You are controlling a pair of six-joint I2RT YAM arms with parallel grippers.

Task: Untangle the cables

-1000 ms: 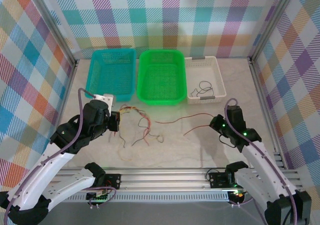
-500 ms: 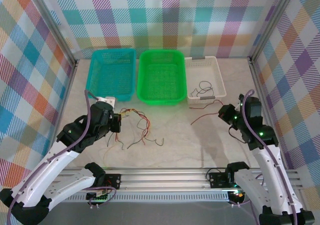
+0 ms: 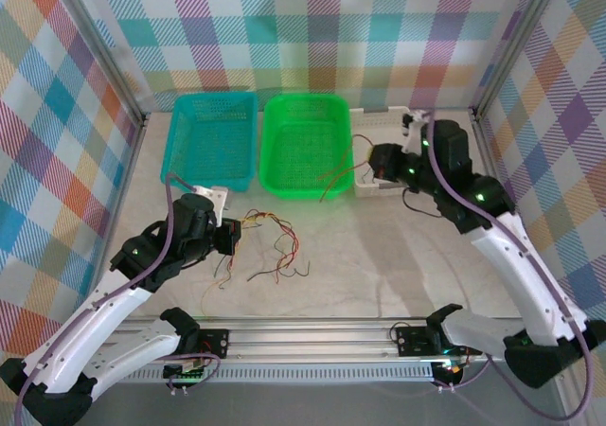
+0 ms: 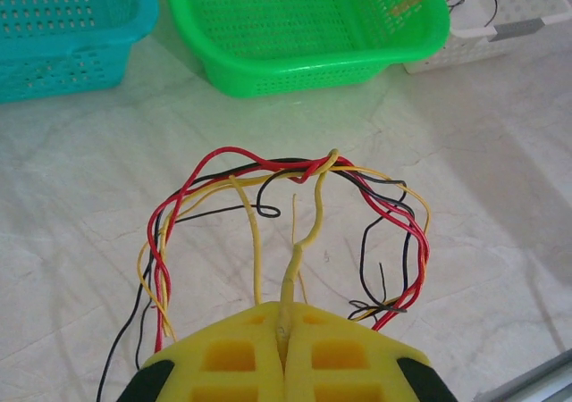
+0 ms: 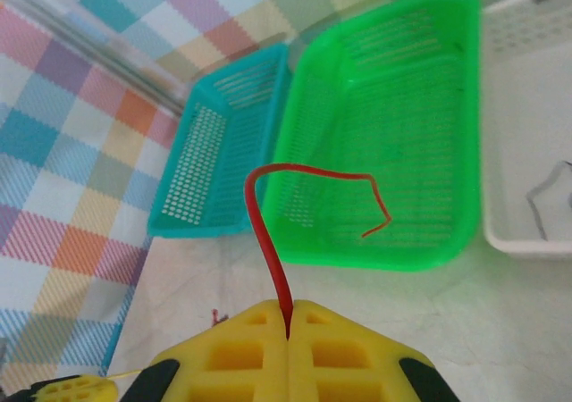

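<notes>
Next, I need to swing my right gripper over the green basket's bottom, lower the red cable and release it. I still hold the cable too high and short of there, and the green basket is below and ahead of my gripper.
A tangle of red, yellow and black cables (image 3: pixel 273 244) lies on the marble table in front of the baskets. My left gripper (image 3: pixel 232 234) sits at its left edge. In the left wrist view this gripper (image 4: pixel 284 320) is shut on a yellow cable (image 4: pixel 308 232) that runs up into the twisted knot (image 4: pixel 308 168). My right gripper (image 3: pixel 373 164) hovers at the white basket's left side. In the right wrist view it (image 5: pixel 288 320) is shut on a single red cable (image 5: pixel 266 232). The red cable's free end (image 3: pixel 337 178) hangs over the green basket's near right corner.
Three baskets stand in a row at the back: teal (image 3: pixel 213 97), green (image 3: pixel 303 191) and white (image 3: pixel 383 114). A black cable (image 5: pixel 542 198) lies in the white basket. Aluminium frame posts and plaid walls close in the sides, and a rail runs along the near edge.
My right arm has risen from the table and swung back and left to the baskets, carrying the red cable free of the tangle. The left gripper has barely moved.
</notes>
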